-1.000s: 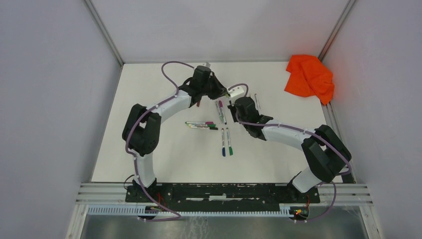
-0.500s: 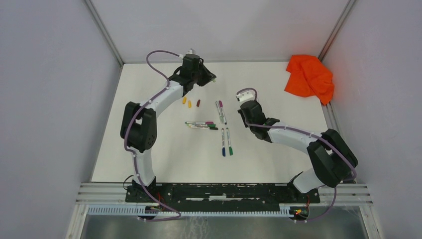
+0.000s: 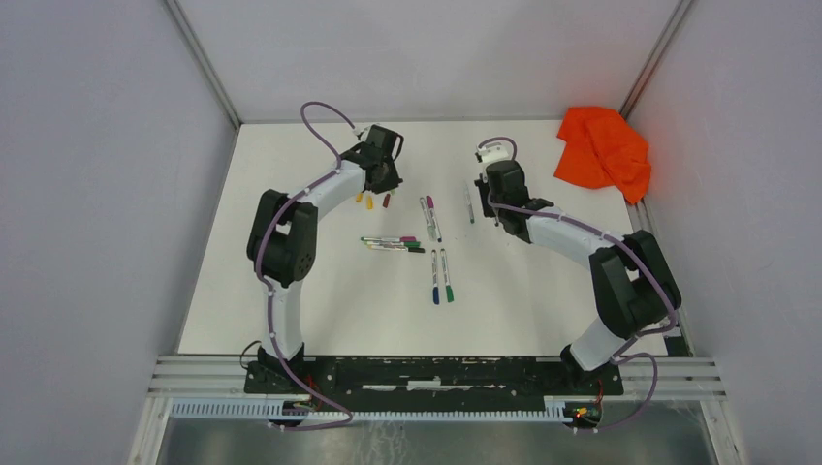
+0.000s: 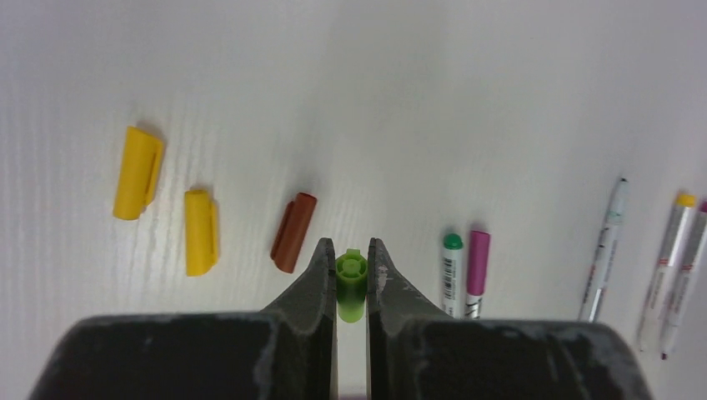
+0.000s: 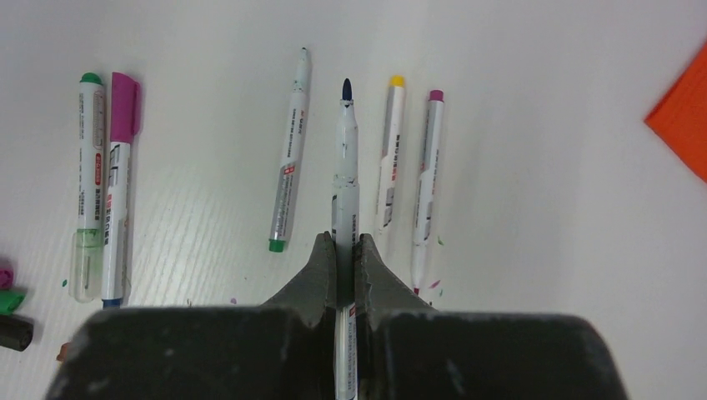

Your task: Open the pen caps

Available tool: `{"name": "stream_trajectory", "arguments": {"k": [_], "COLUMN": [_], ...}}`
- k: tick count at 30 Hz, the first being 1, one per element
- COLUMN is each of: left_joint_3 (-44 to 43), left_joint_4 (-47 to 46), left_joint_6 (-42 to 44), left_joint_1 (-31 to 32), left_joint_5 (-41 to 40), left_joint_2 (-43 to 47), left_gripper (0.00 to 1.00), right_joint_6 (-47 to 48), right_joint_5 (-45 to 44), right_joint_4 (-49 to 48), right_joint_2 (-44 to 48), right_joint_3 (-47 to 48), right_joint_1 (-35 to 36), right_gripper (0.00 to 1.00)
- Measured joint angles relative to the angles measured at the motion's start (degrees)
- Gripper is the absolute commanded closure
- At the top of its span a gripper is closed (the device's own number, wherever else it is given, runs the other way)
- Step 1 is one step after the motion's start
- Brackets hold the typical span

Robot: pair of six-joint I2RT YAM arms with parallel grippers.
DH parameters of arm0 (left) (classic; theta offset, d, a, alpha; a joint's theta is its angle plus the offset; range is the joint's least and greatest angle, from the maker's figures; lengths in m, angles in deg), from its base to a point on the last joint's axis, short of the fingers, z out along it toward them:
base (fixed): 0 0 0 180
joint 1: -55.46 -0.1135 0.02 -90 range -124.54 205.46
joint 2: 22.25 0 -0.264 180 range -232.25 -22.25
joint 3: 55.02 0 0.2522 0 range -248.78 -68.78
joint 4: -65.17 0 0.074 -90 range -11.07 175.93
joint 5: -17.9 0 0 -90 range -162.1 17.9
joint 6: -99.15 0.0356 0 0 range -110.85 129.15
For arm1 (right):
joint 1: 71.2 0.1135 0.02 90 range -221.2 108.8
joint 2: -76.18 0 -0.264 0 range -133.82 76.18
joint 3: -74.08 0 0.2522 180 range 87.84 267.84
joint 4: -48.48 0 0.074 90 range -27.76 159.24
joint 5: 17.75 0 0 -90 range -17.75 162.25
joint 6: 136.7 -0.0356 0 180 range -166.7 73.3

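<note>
My left gripper moves over the gap between a yellow cap and the dark red one next, and sets the green cap down there.
My left gripper [image 4: 351,268] [image 3: 388,182] is shut on a green pen cap [image 4: 351,273], held end-on just above the table. Loose pen caps lie left of it: two yellow ones [image 4: 137,172] [image 4: 200,232] and a dark red one [image 4: 293,232]. My right gripper [image 5: 346,243] [image 3: 495,197] is shut on an uncapped white pen [image 5: 346,158] with a dark blue tip pointing away. Three uncapped pens [image 5: 290,158] [image 5: 389,150] [image 5: 427,179] lie on the table around that pen. Two pens lie side by side, one wearing a green cap [image 5: 91,80], one a magenta cap [image 5: 123,108].
Several capped pens [image 3: 393,242] [image 3: 441,276] lie mid-table. An orange cloth [image 3: 603,150] sits at the back right corner. Metal frame posts and grey walls close in the white table [image 3: 291,291] on the left, right and back.
The two grippers were together at mid-table and have pulled apart. My left one swung out and came back down by the loose caps. My right one carried the pen back and to the right.
</note>
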Motion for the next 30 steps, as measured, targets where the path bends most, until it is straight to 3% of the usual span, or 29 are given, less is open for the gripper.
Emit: {"name": "stream_trajectory", "arguments": {"k": [8,14,23,30], "left_joint_3": [-0.02,0.0,0.02,0.11], "left_joint_4": [3.98,4.26,4.2,4.2], "left_joint_6": [1.86,2.29,2.32,2.32], "left_joint_1": [-0.96,-2.64,-3.39,-3.39], "left_joint_5": [-4.63,-5.7,-5.97,-5.97], "left_joint_2": [-1.84,-1.99,-4.5,-5.01], "left_gripper": [0.88,0.79,0.68,0.67], "right_joint_6": [-0.02,-0.04,-0.26,-0.07], "right_joint_5": [3.87,5.01,6.01,6.78], "right_joint_4": [1.01,2.05,2.05,2.05], "right_joint_2": [-8.11,-12.17,-17.2,-18.03], "right_joint_3": [5.22,8.24,9.55,9.97], "right_joint_1": [-0.37,-0.81,-2.51,-2.99], "right_gripper": [1.0,0.95,0.78,0.66]}}
